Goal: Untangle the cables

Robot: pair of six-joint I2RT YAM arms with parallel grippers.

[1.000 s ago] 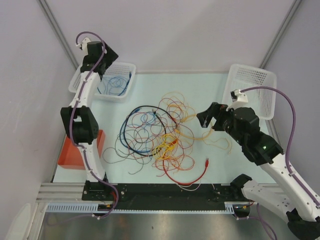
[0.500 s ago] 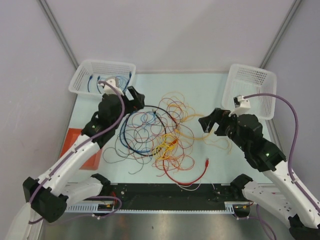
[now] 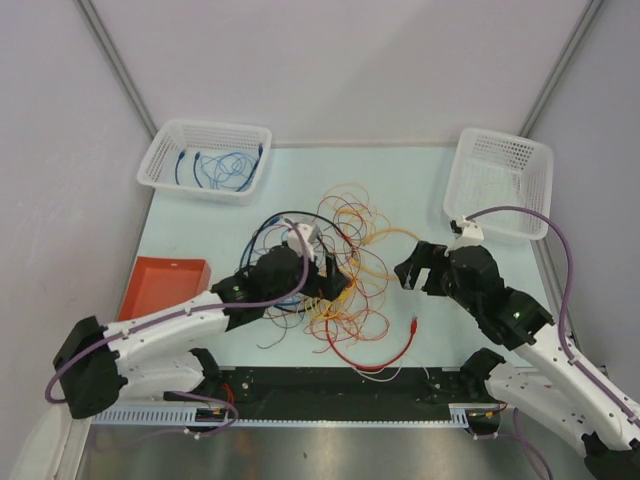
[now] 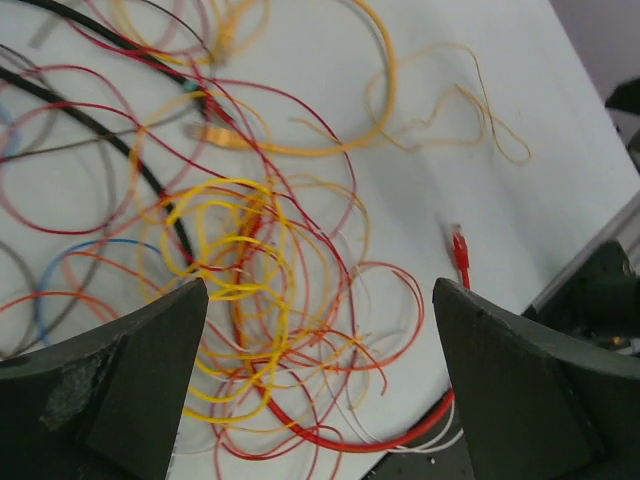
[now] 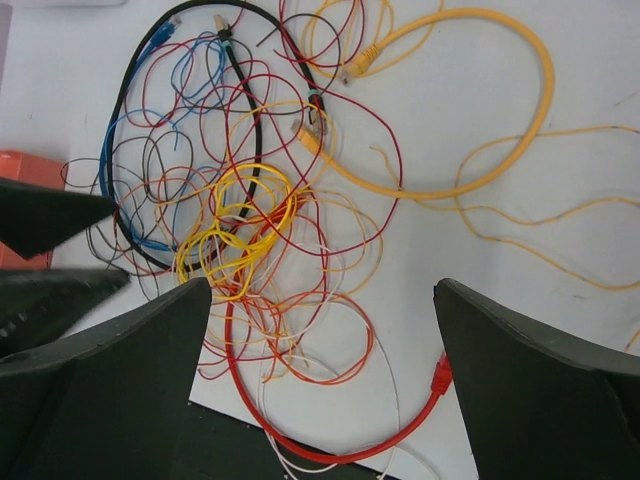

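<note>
My left gripper moves down onto the heap of the thin yellow cable's loops (image 4: 230, 285) next and closes, since they lie on top of the tangle.
The cables (image 3: 335, 265) lie in a loose tangle at the table's middle: thin red, orange, yellow, blue and black loops. A thick red cable (image 3: 378, 358) with a plug tip curves along the near side. My left gripper (image 3: 338, 284) hovers open and empty over the tangle; the left wrist view shows the gripper (image 4: 320, 400) above yellow loops (image 4: 230, 285) and the red plug (image 4: 460, 250). My right gripper (image 3: 408, 272) is open and empty above the tangle's right side. In the right wrist view the gripper (image 5: 320, 400) is above orange loops (image 5: 330, 345), with a thick yellow cable (image 5: 540, 90) beyond.
A white basket (image 3: 160, 170) holding blue cables stands at the back left. A second white basket (image 3: 500, 175) stands at the back right. An orange tray (image 3: 165, 285) lies at the left edge. A black rail (image 3: 330, 385) runs along the near edge.
My left arm has swung from the back-left basket down and right to hover over the tangle. My right gripper has shifted slightly nearer. The cables have not visibly moved.
</note>
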